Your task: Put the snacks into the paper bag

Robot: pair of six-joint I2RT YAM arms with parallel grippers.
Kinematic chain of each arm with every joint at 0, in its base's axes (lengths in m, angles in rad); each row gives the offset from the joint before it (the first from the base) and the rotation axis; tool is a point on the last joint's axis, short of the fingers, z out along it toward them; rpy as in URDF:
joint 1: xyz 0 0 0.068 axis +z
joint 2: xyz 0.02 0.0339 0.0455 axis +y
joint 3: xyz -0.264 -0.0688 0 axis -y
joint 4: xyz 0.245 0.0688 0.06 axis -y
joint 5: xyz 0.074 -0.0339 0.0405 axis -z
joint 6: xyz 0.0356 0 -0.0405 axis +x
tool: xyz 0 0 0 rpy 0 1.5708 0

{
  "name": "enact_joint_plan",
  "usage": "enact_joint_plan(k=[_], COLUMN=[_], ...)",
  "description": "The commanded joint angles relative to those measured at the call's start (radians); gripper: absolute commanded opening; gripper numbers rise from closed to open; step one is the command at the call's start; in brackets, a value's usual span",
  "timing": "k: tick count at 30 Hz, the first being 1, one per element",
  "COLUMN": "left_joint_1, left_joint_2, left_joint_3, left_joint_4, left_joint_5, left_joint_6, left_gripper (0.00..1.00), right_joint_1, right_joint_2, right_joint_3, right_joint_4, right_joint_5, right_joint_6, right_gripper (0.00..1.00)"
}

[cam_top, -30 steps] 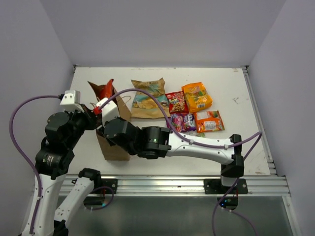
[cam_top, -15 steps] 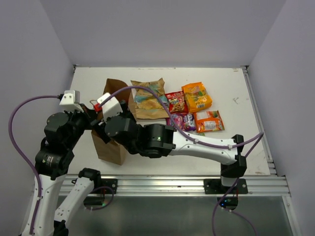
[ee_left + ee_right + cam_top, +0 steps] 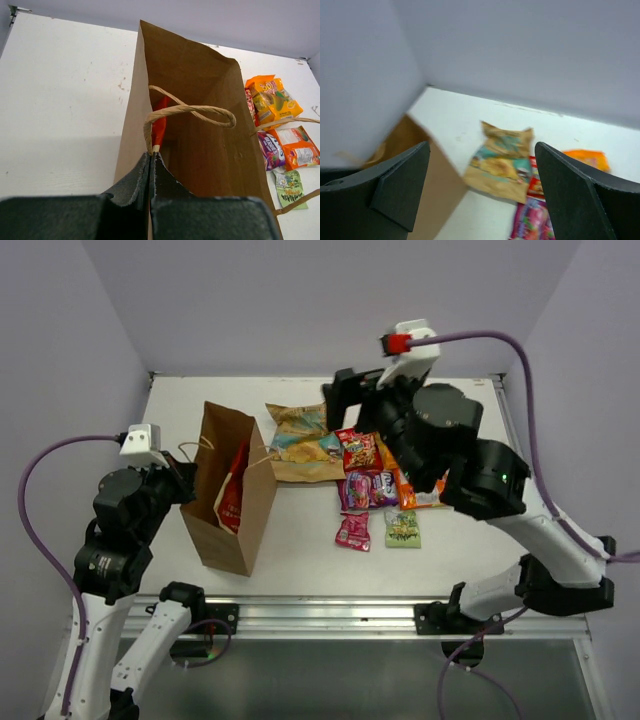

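The tan-blue chip bag's edge (image 3: 333, 448) (image 3: 524, 167) by the red packet lies nearest the fingers, so my right gripper lowers next, tipping downward onto that edge.
The brown paper bag (image 3: 228, 502) (image 3: 200, 130) stands upright at the table's left with its mouth open. A red snack packet (image 3: 233, 497) (image 3: 160, 125) stands inside it. My left gripper (image 3: 192, 478) (image 3: 151, 159) is shut on the bag's left rim, where the twisted handle (image 3: 192, 111) starts. My right gripper (image 3: 345, 405) (image 3: 482, 146) hangs open and empty, high above the loose snacks. Below it lie the tan-blue chip bag (image 3: 300, 440) (image 3: 502, 161), then red (image 3: 358, 448), purple (image 3: 368, 486), pink (image 3: 352, 530) and green (image 3: 402, 527) packets. Orange packets (image 3: 272, 97) are partly hidden behind the right arm.
The grey walls close the table in at the back and on both sides. The right arm's body (image 3: 470, 465) leans over the right half of the table. A metal rail (image 3: 330, 615) runs along the near edge.
The right gripper has opened, left the red packet in the bag, and swung up and right over the loose snacks. The bag now stands straighter. The left gripper has kept its grip.
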Motion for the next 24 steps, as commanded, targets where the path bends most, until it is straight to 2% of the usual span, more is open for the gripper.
enact_joint_plan(k=[1,4,5,9,18,24], left_joint_1=[-0.005,-0.005,-0.005,-0.005,-0.005,-0.005], left_joint_2=[0.000,0.011,0.009,0.022,0.036,0.042], left_joint_3=[-0.009,-0.010,-0.009,-0.015,-0.018,-0.027], left_joint_4=[0.068,0.071,0.069,0.068,0.068,0.069], left_joint_5=[-0.039,-0.045,-0.047,-0.061,-0.082,-0.091], left_joint_6=[0.002,0.005,0.005,0.009,0.023,0.026], left_gripper=[0.00,0.00,0.00,0.00,0.00,0.00], right_joint_1=[-0.287,-0.483,-0.529,-0.659,-0.776,-0.796], right_joint_2=[-0.070,-0.023,0.002,0.180,0.604,0.720], right_joint_3=[-0.241,-0.346,-0.364,-0.392,-0.262,-0.217], right_joint_4=[-0.081,-0.079,-0.073,-0.001,0.060,0.108], right_joint_5=[-0.175,-0.316,-0.426,-0.594,-0.819,-0.908], right_joint_6=[0.193,0.245,0.256,0.246,0.235,0.207], right_gripper=[0.90,0.92,0.92,0.91,0.89,0.87])
